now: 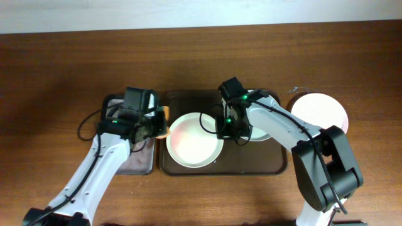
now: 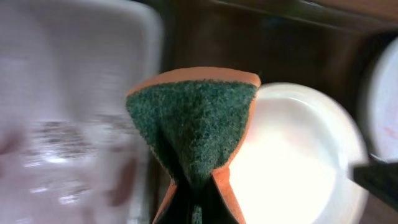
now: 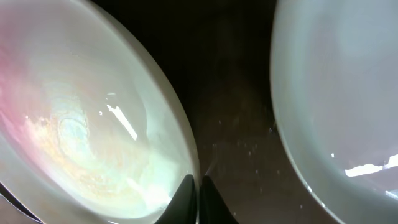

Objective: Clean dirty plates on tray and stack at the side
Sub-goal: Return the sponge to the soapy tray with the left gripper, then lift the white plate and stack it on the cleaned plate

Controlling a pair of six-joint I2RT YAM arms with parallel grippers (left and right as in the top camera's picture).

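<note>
My left gripper shifts to its left in the overhead view and down next and releases the sponge [image 2: 196, 124], as the smaller tray's open grey inside lies there.
The dark brown tray [image 1: 251, 164] holds two plates. The left plate [image 1: 193, 143] has a faint pink-red smear across it [image 3: 81, 124]. My right gripper [image 1: 225, 130] is shut on this plate's right rim, the fingertips [image 3: 186, 193] pinching the edge. A second plate [image 1: 262, 133] lies partly under the right arm, pale and clean-looking [image 3: 342, 93]. A third plate [image 1: 319, 112] sits on the table right of the tray. My left gripper [image 1: 152, 125] is shut on a green and orange sponge [image 2: 196, 124], which hangs over the tray's left edge beside the smeared plate [image 2: 298, 162].
A smaller black tray with a grey, reddish-stained inside [image 1: 139, 160] lies left of the brown tray, under the left arm. It shows blurred in the left wrist view [image 2: 68, 93]. The bare wooden table [image 1: 63, 75] surrounds everything.
</note>
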